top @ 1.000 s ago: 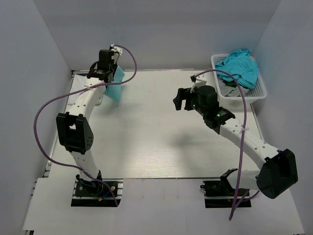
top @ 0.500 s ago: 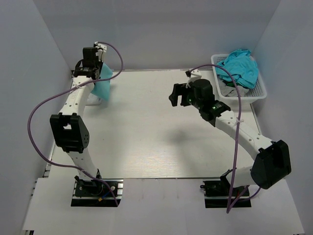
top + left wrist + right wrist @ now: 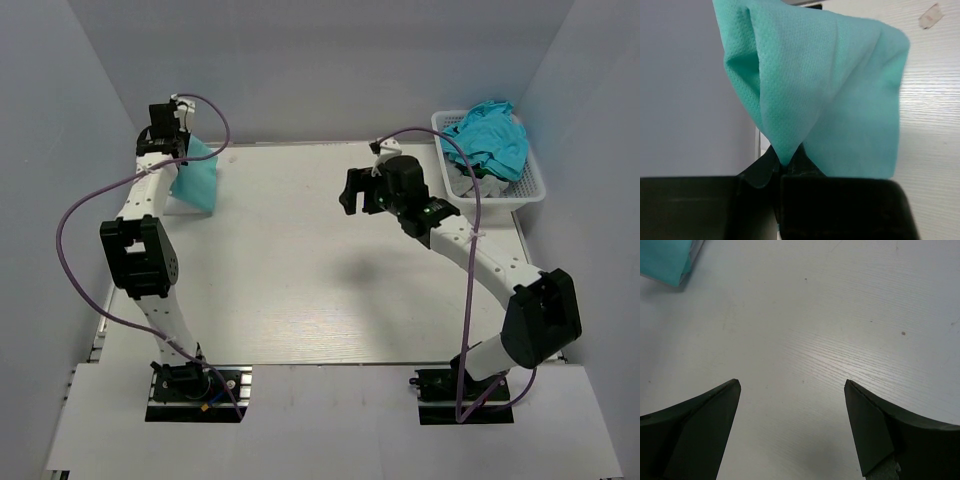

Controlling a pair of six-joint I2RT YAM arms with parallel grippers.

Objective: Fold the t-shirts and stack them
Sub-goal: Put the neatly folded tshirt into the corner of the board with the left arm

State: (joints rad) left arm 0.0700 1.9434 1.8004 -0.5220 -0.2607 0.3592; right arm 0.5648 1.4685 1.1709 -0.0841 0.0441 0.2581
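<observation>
Next, my left gripper comes down to the left in the top view, over the white cloth (image 3: 177, 207), and releases, because the mint-green t-shirt still hangs from the gripper's fingers.
My left gripper (image 3: 166, 128) is at the far left corner, shut on a folded mint-green t-shirt (image 3: 196, 178) that hangs from it down to the table. In the left wrist view the cloth (image 3: 830, 95) is pinched between the shut jaws (image 3: 782, 162). My right gripper (image 3: 352, 192) is open and empty above the middle of the table; its wrist view shows wide-apart fingers (image 3: 792, 385) over bare table, with a corner of the green shirt (image 3: 665, 260) at top left. A bright turquoise-blue t-shirt (image 3: 490, 135) is heaped in the basket.
A white lattice basket (image 3: 530, 185) stands at the far right corner with more cloth inside. Grey walls close in the table on the left, back and right. Purple cables loop off both arms.
My left gripper has carried the green shirt left toward the far left corner. My right gripper has moved left and a little farther back, staying open.
</observation>
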